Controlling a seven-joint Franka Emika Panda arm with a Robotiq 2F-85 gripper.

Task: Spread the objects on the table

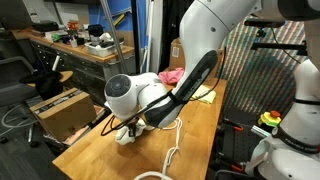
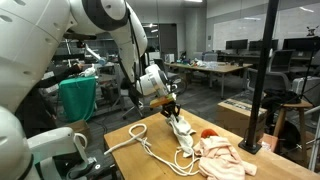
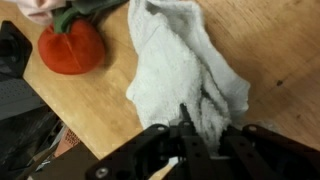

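My gripper draws the far edge of the whitish rag [image 2: 181, 127] outward over the table's bare outer end next and releases it there, since the rag lies bunched.
In the wrist view my gripper [image 3: 205, 138] is shut on the near edge of the whitish rag [image 3: 180, 65], which lies bunched on the wooden table [image 3: 270, 60]. A small red plush tomato with a green stem [image 3: 70, 48] sits beside the rag, with a bit of pink cloth [image 3: 38, 9] at its far side. In an exterior view the gripper [image 2: 171, 108] holds the rag [image 2: 181, 127] close to the table top. The white cord [image 2: 140, 142] loops near it, and the pink cloth [image 2: 225, 157] lies at the near end. A yellow-green cloth [image 1: 205, 93] lies by the pink cloth [image 1: 172, 75].
A brown cardboard box [image 1: 62, 108] stands on the floor beside the table [image 1: 95, 150]. A cluttered grey workbench [image 1: 75, 48] is behind it. A black pole [image 2: 262, 75] rises by the table's corner. The table edge [image 3: 60, 120] runs close to the tomato.
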